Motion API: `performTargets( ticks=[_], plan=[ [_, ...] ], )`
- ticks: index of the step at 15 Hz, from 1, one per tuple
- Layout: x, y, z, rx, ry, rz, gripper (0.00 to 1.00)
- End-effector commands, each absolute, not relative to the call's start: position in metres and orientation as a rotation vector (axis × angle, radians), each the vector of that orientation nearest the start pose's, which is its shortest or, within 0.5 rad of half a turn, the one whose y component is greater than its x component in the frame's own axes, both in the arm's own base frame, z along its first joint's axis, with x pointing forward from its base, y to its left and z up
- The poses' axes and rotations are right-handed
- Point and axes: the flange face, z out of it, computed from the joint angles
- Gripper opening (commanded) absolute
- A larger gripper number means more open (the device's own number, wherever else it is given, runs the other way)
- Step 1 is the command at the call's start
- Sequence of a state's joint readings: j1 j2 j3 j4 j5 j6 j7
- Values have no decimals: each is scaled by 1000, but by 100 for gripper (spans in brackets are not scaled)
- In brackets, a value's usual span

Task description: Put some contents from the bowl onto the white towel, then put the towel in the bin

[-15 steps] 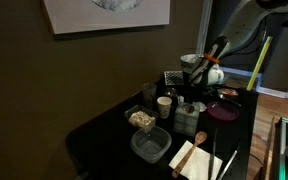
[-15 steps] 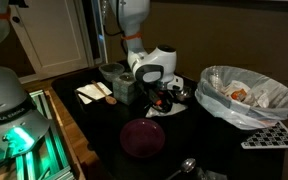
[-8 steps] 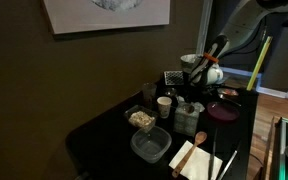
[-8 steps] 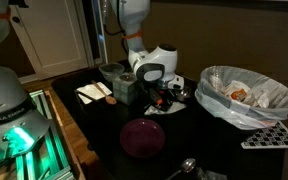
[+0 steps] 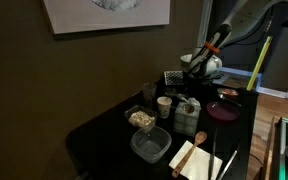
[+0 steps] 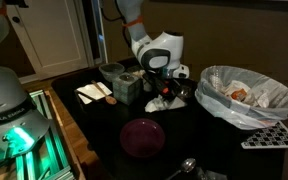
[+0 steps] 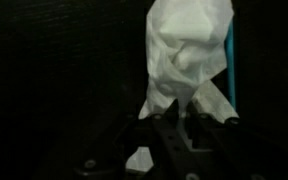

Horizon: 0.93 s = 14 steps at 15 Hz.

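Next, my gripper rises and carries the white towel (image 6: 161, 100) over the bin's opening (image 6: 248, 92) to release it, because the bin's lined rim stands higher than the dangling towel.
In the wrist view the white towel (image 7: 189, 50) hangs bunched and crumpled in front of my gripper (image 7: 171, 118), whose fingers are shut on its lower end. An exterior view shows the gripper (image 6: 164, 90) raised above the dark table with the towel (image 6: 161, 100) dangling beneath it. The bin (image 6: 224, 110) stands just beside it, lined with clear plastic. The bowl (image 5: 141, 119), a small clear dish with tan crumbs, sits toward the table's near end, well away from the gripper (image 5: 197, 80).
A maroon dish (image 6: 142, 137) lies in front of the gripper. A grey tub (image 5: 150, 146), a paper cup (image 5: 164, 105) and a pale sheet with a wooden spoon (image 5: 196, 158) stand along the table. A green-lit machine (image 6: 14, 135) flanks the table's edge.
The jaws closed on the towel, and the gripper then rose, lifting the towel off the table.
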<state>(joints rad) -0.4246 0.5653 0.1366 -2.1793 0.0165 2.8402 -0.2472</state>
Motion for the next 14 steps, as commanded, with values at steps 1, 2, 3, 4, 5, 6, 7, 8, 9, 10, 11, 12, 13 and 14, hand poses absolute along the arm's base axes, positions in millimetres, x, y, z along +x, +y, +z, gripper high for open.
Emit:
performTargets(
  ticks=[1, 2, 3, 4, 5, 6, 7, 8, 9, 10, 11, 12, 13, 14],
  plan=[
    [541, -159, 175, -3111, 122, -143, 2],
    [541, -159, 183, -3119, 117, -132, 2],
    [541, -159, 190, -3129, 114, -122, 2],
    [541, -159, 195, -3140, 111, -115, 2],
    [541, -158, 202, -3147, 106, -110, 2],
    [541, -155, 210, -3151, 96, -103, 2],
    [542, -152, 218, -3152, 86, -100, 2],
    [542, -149, 228, -3161, 72, -103, 2],
    [543, -147, 237, -3157, 56, -98, 2],
    [543, -143, 248, -3154, 37, -101, 2],
    [544, -140, 260, -3154, 21, -103, 2],
    [545, -138, 272, -3152, 10, -107, 2],
    [544, -136, 285, -3152, -6, -110, 2],
    [545, -135, 298, -3154, -15, -113, 2]
  ],
)
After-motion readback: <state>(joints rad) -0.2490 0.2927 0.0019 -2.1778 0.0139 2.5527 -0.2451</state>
